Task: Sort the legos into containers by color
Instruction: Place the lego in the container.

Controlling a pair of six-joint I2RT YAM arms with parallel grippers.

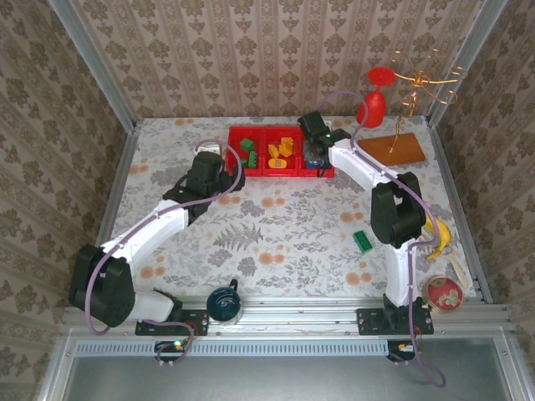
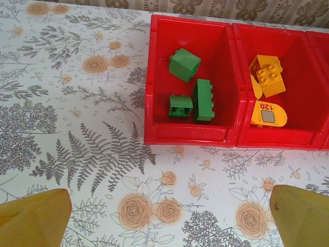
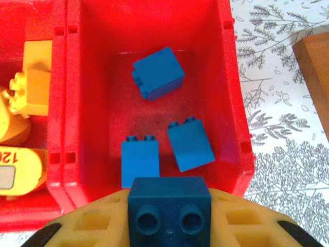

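Observation:
I will move my right gripper outward and slightly down past the nearer blue legos, and release the dark blue lego from above that tray section's bottom.
The red three-compartment tray stands at the back centre. My right gripper is shut on a dark blue lego and hangs over the near edge of the right compartment, where three blue legos lie. In the top view the right gripper is above that compartment. My left gripper is open and holds nothing, its fingers high over the cloth just in front of the tray. Green legos fill the left compartment and yellow ones the middle. One green lego lies loose on the table.
An orange-brown board with a gold wire stand and a red goblet sits right of the tray. A banana and a round tin lie at the right edge. A dark mug stands near the front rail.

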